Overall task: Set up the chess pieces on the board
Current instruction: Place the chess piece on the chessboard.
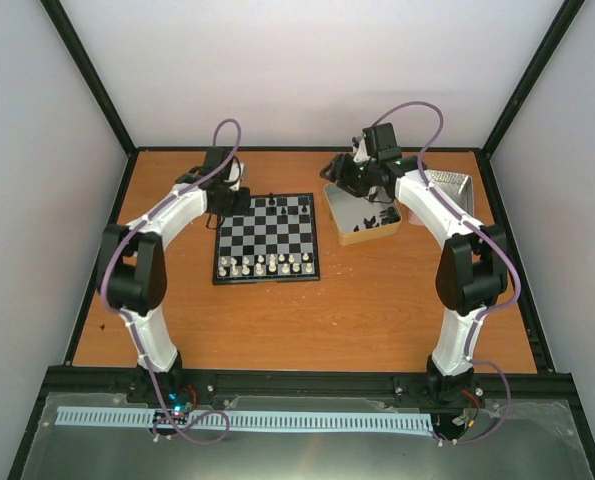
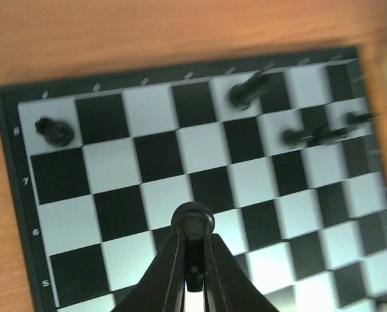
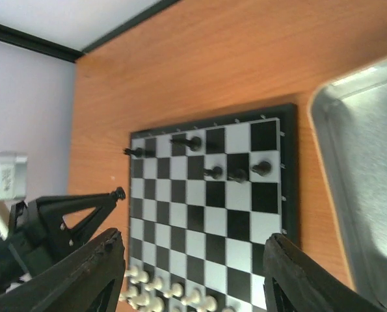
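Note:
The left gripper will next move outward and lower the black narrow-headed piece onto the empty dark square beside the corner piece, to release it there.
The board (image 1: 277,243) lies mid-table, with white pieces along its near rows and a few black chess pieces (image 1: 274,205) at its far side. My left gripper (image 2: 192,237) hangs over the board's (image 2: 154,156) far left part, shut on a black round-headed piece (image 2: 192,219). One black piece (image 2: 53,131) stands on the corner square, and others (image 2: 248,91) stand along the far rows. My right gripper (image 3: 193,273) is open and empty, to the right of the board. The right wrist view also shows the left gripper's held piece (image 3: 118,193).
A square tin tray (image 1: 349,232) holding several black pieces sits right of the board, below the right gripper (image 1: 345,172). A second silver tray (image 1: 455,186) lies at the far right. White pieces (image 3: 160,296) line the near rows. Black frame rails edge the table.

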Controlling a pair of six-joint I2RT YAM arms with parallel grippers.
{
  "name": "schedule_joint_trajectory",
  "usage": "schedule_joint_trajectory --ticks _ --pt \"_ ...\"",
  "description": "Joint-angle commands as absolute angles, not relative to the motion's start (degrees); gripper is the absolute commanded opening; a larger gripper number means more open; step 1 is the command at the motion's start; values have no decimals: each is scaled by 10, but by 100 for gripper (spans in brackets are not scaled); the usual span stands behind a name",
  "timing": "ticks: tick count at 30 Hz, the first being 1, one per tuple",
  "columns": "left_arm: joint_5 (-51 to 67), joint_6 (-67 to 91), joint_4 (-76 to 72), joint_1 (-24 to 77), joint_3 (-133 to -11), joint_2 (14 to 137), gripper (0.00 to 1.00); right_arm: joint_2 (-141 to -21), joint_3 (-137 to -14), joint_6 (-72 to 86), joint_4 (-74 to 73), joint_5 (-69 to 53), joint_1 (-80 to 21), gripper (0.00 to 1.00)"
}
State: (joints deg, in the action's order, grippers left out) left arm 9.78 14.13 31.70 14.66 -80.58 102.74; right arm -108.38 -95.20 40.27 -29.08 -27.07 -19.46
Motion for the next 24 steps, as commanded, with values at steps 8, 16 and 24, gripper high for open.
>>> schedule_joint_trajectory --ticks 8,16,24 --pt "-33 112 420 141 -988 1189 1 -1093 -955 342 -357 -214 -198 58" --pt "-53 100 437 133 -1033 1241 1 -1121 -989 333 -375 -215 -191 58" --pt "-50 89 452 133 -1050 1266 4 -1143 -1013 332 -381 -223 -189 57"
